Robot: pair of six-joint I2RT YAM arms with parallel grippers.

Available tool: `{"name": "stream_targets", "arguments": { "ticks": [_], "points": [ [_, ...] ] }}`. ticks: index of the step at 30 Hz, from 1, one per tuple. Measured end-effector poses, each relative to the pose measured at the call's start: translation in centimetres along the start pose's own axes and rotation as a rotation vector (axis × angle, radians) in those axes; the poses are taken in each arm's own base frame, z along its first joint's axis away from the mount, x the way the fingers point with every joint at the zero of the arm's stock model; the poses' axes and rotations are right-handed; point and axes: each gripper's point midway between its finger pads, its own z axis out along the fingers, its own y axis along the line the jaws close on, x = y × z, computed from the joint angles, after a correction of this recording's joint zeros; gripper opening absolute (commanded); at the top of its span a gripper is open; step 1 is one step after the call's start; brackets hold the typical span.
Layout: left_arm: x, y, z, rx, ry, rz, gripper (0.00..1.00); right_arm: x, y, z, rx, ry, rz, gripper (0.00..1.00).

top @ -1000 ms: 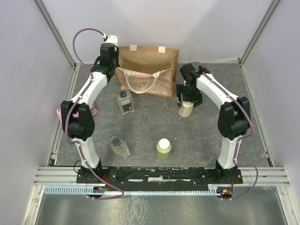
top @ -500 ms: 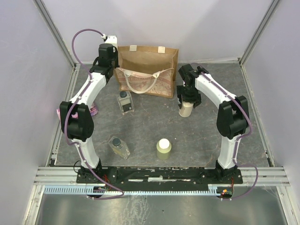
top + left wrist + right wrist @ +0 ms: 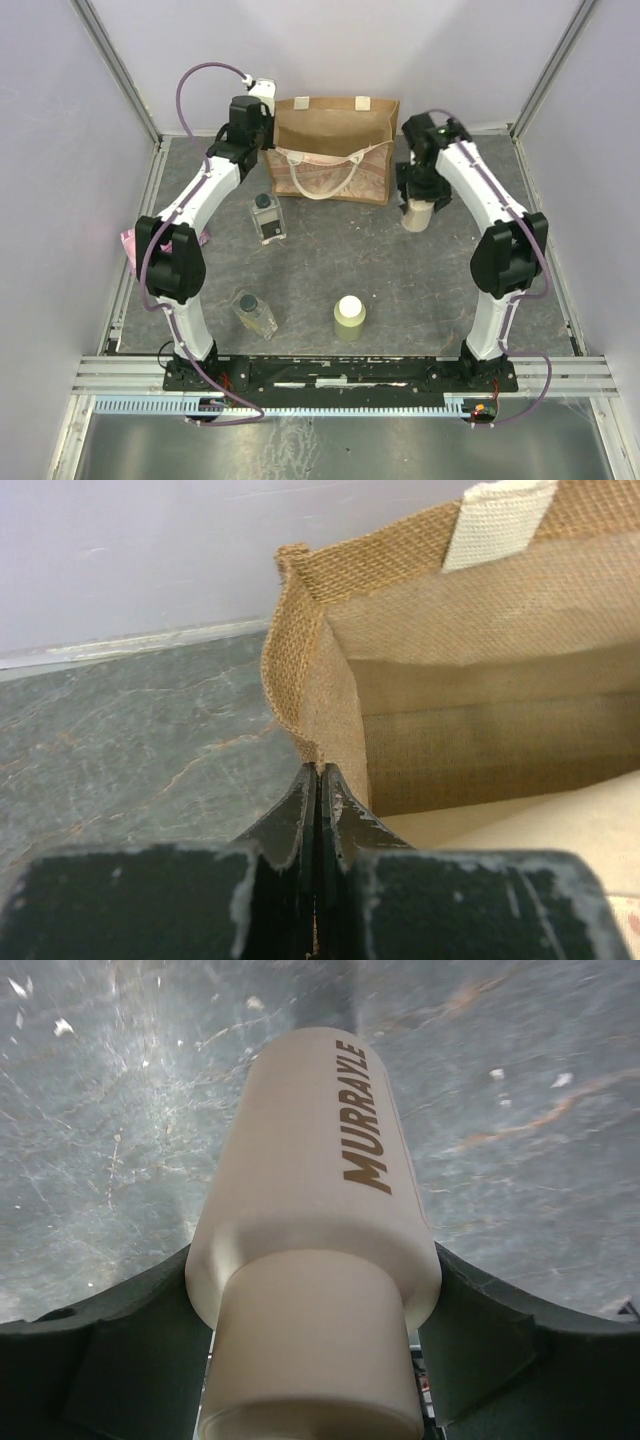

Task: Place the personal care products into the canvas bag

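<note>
The bottle will go over the bag's opening (image 3: 358, 134), as that lies left of my right gripper in the top view, then I will lower and release it inside.
The canvas bag (image 3: 335, 150) stands open at the back of the table. My left gripper (image 3: 266, 140) is shut on the rim at its left corner, and the left wrist view shows the woven edge (image 3: 300, 660) pinched at the tips of that gripper (image 3: 318, 772). My right gripper (image 3: 418, 192) is shut on the cream cylindrical bottle (image 3: 418, 214), just right of the bag. In the right wrist view the bottle (image 3: 320, 1160) fills the gap in the gripper (image 3: 312, 1310). Two clear squarish bottles (image 3: 266, 218) (image 3: 254, 313) and a yellow-green bottle (image 3: 348, 318) stand on the table.
A flat pink packet (image 3: 129, 240) lies at the left edge of the table, behind the left arm. Metal frame rails (image 3: 340, 372) run along the near edge, and pale walls close in the other sides.
The bag has slid to the right with my left gripper on its corner. My right gripper has closed on the cream bottle and carried it right and back, beside the bag.
</note>
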Motion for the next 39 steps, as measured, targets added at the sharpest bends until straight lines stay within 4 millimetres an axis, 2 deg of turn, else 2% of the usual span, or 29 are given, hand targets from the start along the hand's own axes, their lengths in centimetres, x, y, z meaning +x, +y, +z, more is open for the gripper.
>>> {"name": "stream_targets", "arguments": {
  "ticks": [2,3,4,9,13,18,25,30,35,39],
  "points": [
    [0.1,-1.1,-0.2,0.022,0.005,0.02,0.03,-1.4,-1.4,-2.2,0.003,-0.046,0.018,0.0],
    [0.3,-1.8,-0.3,0.037,0.011,0.033,0.03,-2.6,-2.8,-4.2,0.011,-0.091,0.035,0.0],
    [0.3,-2.1,-0.3,0.042,0.012,0.037,0.03,-2.9,-3.1,-4.8,0.012,-0.103,0.037,0.0],
    [0.9,-4.5,-0.9,0.105,0.037,0.067,0.03,-5.7,-7.7,-12.2,0.053,-0.289,0.1,0.0],
    [1.1,-5.9,-1.8,0.154,0.052,0.082,0.03,-6.7,-8.7,-16.6,0.05,-0.423,0.107,0.0],
    [1.2,-8.1,-4.0,0.223,0.071,0.101,0.03,-7.8,-7.1,-19.2,-0.054,-0.533,0.074,0.0],
    [2.4,-11.5,-7.6,0.309,0.1,0.141,0.03,-11.5,-3.1,-21.6,-0.267,-0.696,0.022,0.0],
    [3.5,-12.9,-9.7,0.356,0.115,0.16,0.03,-13.0,-0.5,-23.2,-0.381,-0.777,-0.031,0.0],
    [4.2,-13.7,-11.0,0.38,0.121,0.173,0.03,-12.8,2.1,-23.4,-0.445,-0.77,-0.086,0.0],
    [4.2,-13.8,-11.2,0.37,0.115,0.177,0.03,-12.4,4.4,-21.5,-0.469,-0.708,-0.131,0.0]
  ]
}}
